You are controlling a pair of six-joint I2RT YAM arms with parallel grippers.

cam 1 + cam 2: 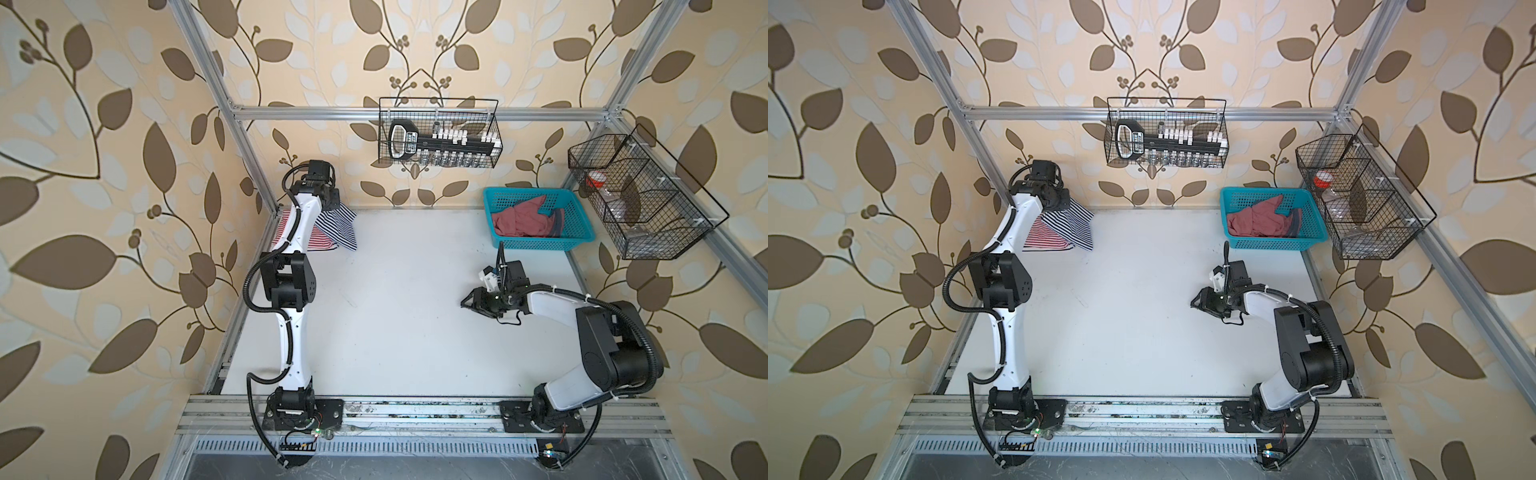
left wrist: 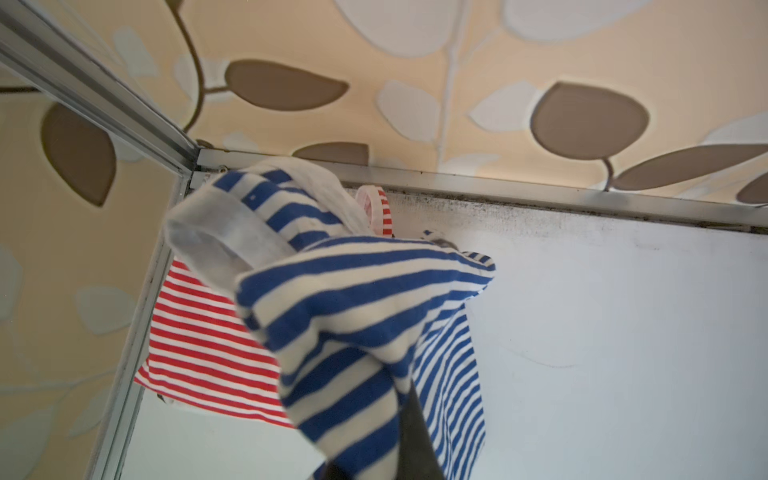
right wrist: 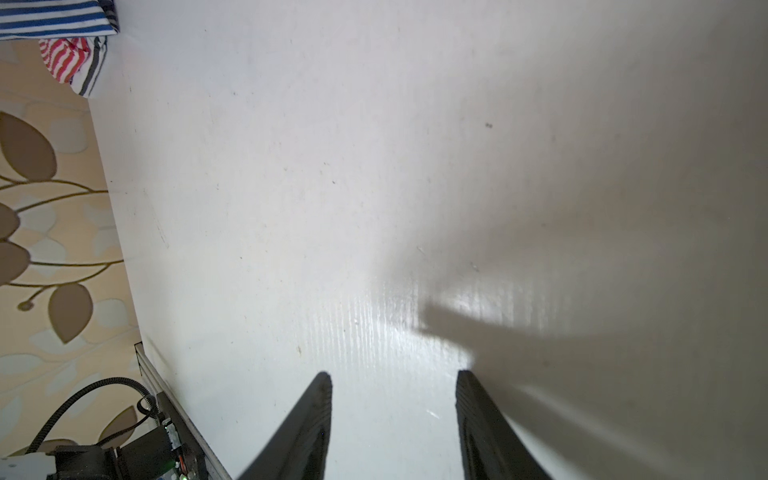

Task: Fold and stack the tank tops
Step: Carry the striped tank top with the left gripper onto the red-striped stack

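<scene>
My left gripper needs to move sideways and down next, onto the rail-side end (image 1: 281, 231) (image 2: 182, 332) of the red-and-white striped tank top, and release there, because that end is uncovered.
My left gripper (image 1: 335, 199) is shut on the navy-and-white striped tank top (image 1: 343, 226) (image 2: 353, 299). It holds the top bunched and hanging just above the table's far left corner. One dark finger (image 2: 413, 436) shows under the cloth. Beneath it the red-and-white striped tank top (image 1: 321, 240) (image 2: 199, 332) lies flat on the table. The dusty red tank top (image 1: 521, 224) lies crumpled in the turquoise basket (image 1: 536, 246) at the far right. Low over the table's right middle, my right gripper (image 1: 467, 301) (image 3: 395, 376) is open with nothing between its fingers.
A black wire basket (image 1: 440, 133) with a tool hangs on the back rail. Another wire basket (image 1: 640, 195), holding a bottle, hangs on the right rail. Aluminium frame posts (image 1: 245, 141) border the white table (image 1: 395, 291).
</scene>
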